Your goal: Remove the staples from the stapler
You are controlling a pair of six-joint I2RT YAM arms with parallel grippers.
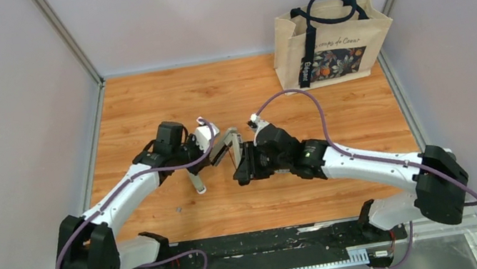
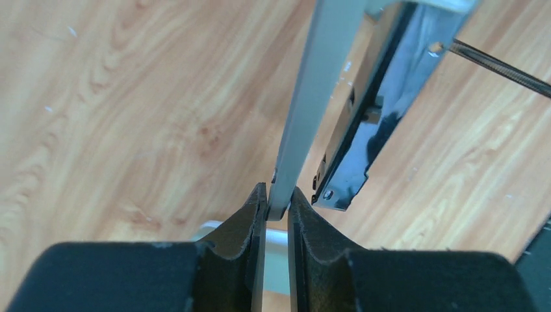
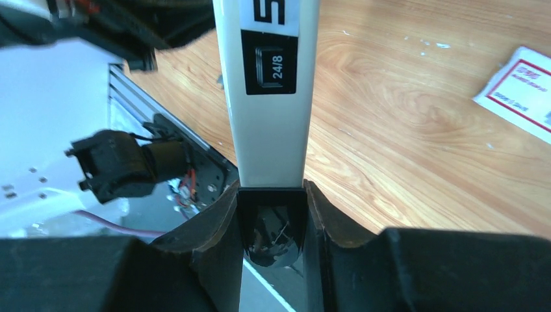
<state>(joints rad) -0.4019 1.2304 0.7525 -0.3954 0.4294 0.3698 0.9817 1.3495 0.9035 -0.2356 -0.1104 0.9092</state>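
Note:
I will move my right gripper outward and down and let go of the stapler [image 1: 230, 152] on the bare wooden table, as that clear wood is below and outward of it.
The stapler [image 1: 230, 152] hangs above the table between both grippers, swung open. In the right wrist view it shows a white cover marked 24/8 [image 3: 269, 97] with a black end, and my right gripper [image 3: 271, 188] is shut on that end. My left gripper [image 2: 278, 195] is shut on the tip of a thin light-grey bar [image 2: 305, 97] that runs up beside the stapler's shiny silver metal channel [image 2: 373, 123]. A thin spring [image 2: 500, 65] stretches off to the right. In the top view the left gripper [image 1: 211, 142] and the right gripper [image 1: 241, 166] nearly meet. The staples are hidden.
A red-and-white flat box [image 3: 520, 97] lies on the wooden table to the right. A pale small piece [image 1: 196, 182] sits below the left gripper, and a tiny dark speck [image 1: 177, 208] lies nearer the front. A tote bag [image 1: 329, 37] stands at the back right.

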